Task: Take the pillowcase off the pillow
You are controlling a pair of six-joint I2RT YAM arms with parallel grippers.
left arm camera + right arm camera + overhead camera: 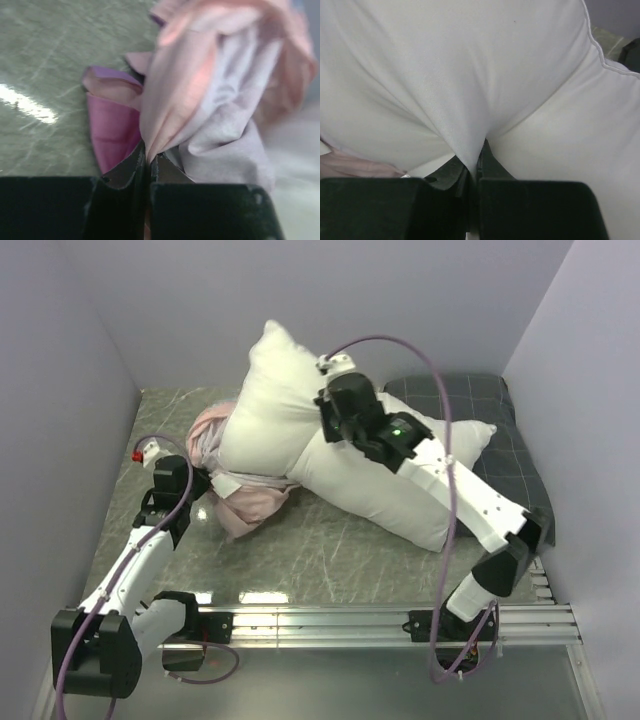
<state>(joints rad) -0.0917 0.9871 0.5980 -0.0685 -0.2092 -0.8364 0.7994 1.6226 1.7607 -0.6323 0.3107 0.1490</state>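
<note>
My right gripper will rise, then lower toward the pink pillowcase [245, 502] [357, 162] and release, because the pillowcase lies below it and to its left in the top view.
The white pillow [300, 425] is held up over the middle of the table, pinched near its own middle. The pink pillowcase [245, 502] is bunched at the pillow's left end, partly under it. My left gripper [198, 483] is shut on a fold of the pillowcase [200, 110], whose pale salmon inside and purple outside show in the left wrist view. My right gripper [325, 405] is shut on a pinch of the pillow's fabric [470, 100] near its raised middle. The pillow fills the right wrist view.
A dark grey checked pillow [495, 415] lies at the back right, partly under the white pillow. Lilac walls close in the left, back and right. An aluminium rail [400, 620] runs along the near edge. The tabletop [330, 550] is grey marble.
</note>
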